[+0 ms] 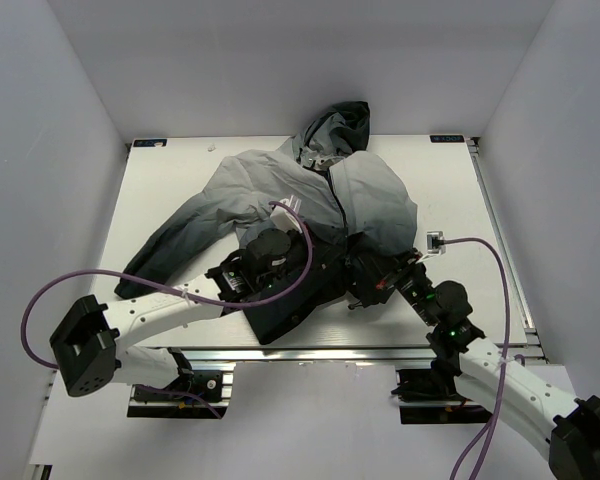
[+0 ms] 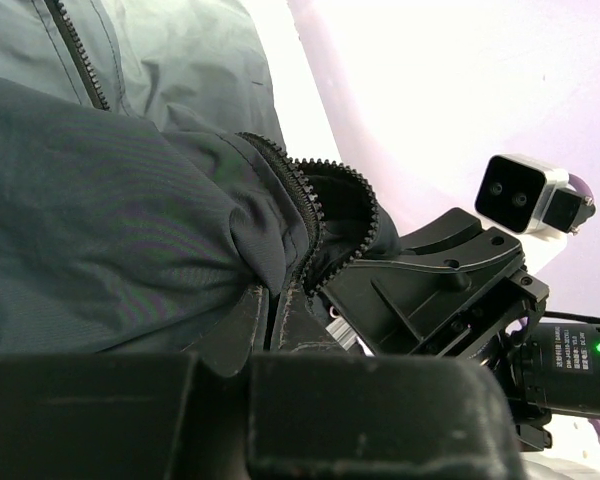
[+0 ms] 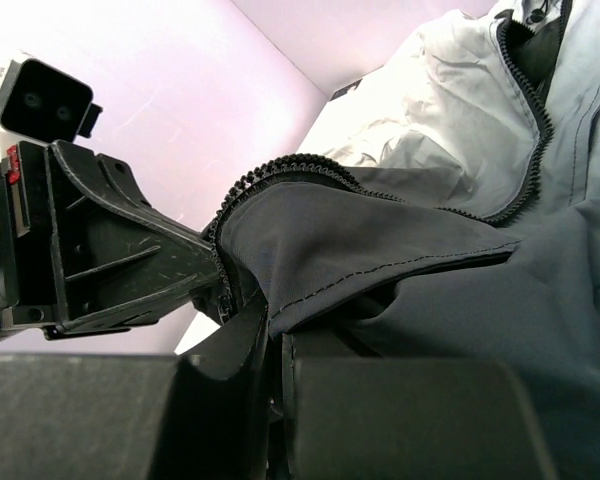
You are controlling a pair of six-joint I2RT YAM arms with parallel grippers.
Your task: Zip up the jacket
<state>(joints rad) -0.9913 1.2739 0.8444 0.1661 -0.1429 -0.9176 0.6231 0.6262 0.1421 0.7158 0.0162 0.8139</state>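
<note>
Next, my right gripper will draw back and down to the bare tabletop by the near bar and release the jacket's front edge, since that edge curls up between both grippers.
The jacket lies spread on the white table, hood at the back, light grey fading to black at the near hem. Its front zipper is open at the hem. My left gripper is shut on one front edge near the hem; in the left wrist view it pinches the fabric beside the zipper teeth, with the table's silver edge rail beyond it. My right gripper faces it closely, shut on the other front edge under a folded black flap.
The small dark-and-white camera on my right wrist is right of the jacket. Purple cables loop off both arms. White walls close in the table on the left, back and right. The left sleeve reaches toward the near left.
</note>
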